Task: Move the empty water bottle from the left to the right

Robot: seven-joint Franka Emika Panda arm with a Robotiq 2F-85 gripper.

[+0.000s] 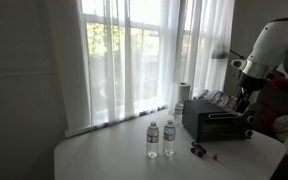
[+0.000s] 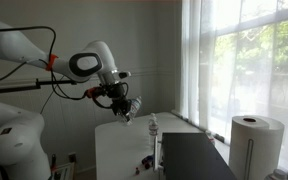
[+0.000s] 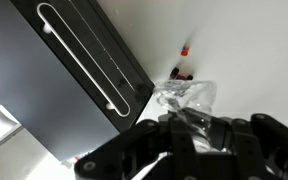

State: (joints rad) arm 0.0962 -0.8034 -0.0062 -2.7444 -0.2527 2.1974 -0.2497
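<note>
My gripper swings up, outward past the upright bottles, then down to release next, since the table's bare far end lies outward of and below it.
My gripper is shut on a crumpled clear empty water bottle, which sticks out past the fingers in the wrist view. In an exterior view the gripper holds the bottle in the air above the white table. In an exterior view the gripper hangs at the far right, beside the black toaster oven. Two upright water bottles stand on the table to the left of the oven.
The black toaster oven with its long handle lies below the gripper. Small red and dark objects sit on the table beside it. A paper towel roll stands by the curtained window. A third bottle stands behind the oven.
</note>
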